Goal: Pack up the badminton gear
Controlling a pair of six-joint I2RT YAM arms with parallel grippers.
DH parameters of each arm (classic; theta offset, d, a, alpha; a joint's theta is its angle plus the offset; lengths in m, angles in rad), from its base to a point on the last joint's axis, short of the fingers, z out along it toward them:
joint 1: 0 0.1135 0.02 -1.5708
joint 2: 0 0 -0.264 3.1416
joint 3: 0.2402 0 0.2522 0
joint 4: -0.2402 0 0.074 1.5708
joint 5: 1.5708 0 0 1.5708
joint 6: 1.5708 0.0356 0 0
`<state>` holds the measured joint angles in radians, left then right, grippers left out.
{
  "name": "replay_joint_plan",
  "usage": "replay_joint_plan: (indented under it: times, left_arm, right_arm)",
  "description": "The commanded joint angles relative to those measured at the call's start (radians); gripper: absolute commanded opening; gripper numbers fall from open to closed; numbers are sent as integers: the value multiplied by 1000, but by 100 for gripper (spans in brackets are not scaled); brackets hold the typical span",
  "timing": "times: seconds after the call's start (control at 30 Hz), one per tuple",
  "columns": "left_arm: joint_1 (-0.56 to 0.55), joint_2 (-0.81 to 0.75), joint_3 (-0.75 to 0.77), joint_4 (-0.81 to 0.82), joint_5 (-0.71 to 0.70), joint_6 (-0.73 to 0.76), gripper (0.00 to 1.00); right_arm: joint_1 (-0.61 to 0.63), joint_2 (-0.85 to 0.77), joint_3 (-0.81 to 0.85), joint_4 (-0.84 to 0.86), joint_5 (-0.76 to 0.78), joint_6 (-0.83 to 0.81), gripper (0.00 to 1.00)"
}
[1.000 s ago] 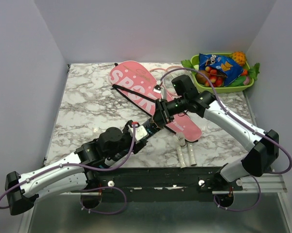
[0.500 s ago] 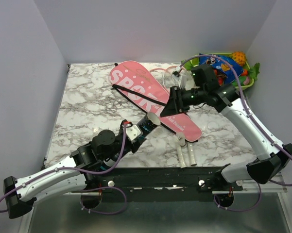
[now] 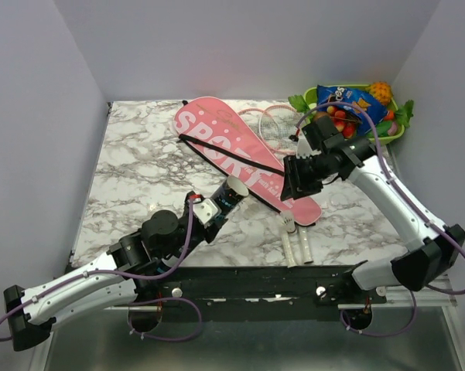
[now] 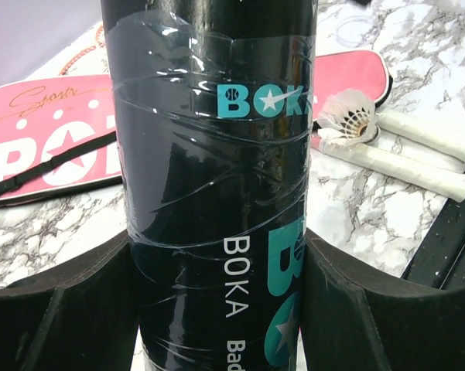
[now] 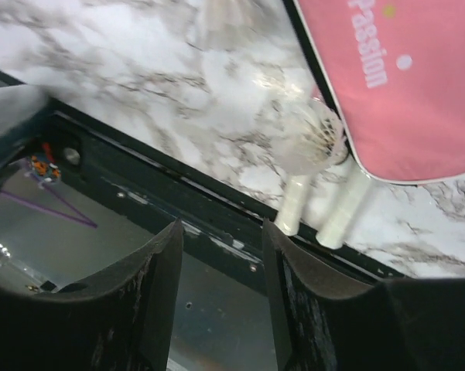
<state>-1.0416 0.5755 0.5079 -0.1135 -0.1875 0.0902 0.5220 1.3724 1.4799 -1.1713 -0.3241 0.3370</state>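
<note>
The white shuttlecock lies uncovered beside the bag, so my right gripper turns next and comes down onto the shuttlecock's feathers.
My left gripper [image 3: 209, 210] is shut on the dark BOKA shuttlecock tube [image 3: 228, 193], which fills the left wrist view [image 4: 217, 193] between the two pads. The tube's open end points at the long pink SPORT bag [image 3: 232, 151]. A white shuttlecock [image 3: 288, 223] lies by the bag's near end, on two white racket handles [image 3: 298, 249]. It also shows in the right wrist view [image 5: 313, 139]. The pink racket heads [image 3: 275, 124] stick out behind the bag. My right gripper [image 3: 298, 179] is open and empty above the bag's near end.
A green tray [image 3: 371, 139] of fruit and a snack bag stands at the back right corner. The black strap [image 3: 217, 148] lies across the bag. The table's near edge and black rail [image 5: 178, 201] run just below the racket handles.
My right gripper has left the tube's mouth and swung right, now over the bag's near end. My left gripper has drawn the tube slightly left and toward the arm bases.
</note>
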Motion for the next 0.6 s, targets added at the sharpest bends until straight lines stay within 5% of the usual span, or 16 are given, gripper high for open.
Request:
replay_joint_plan:
  times: [0.0, 0.3, 0.57]
  left_arm:
    - [2, -28, -9, -32, -38, -38, 0]
    - [2, -80, -8, -81, -56, -67, 0]
    - [2, -108, -16, -94, -72, -67, 0]
  right_arm:
    - [3, 69, -56, -36, 97, -9, 55]
    - [15, 198, -90, -36, 311, 45, 58]
    - [26, 232, -161, 18, 346, 85, 59]
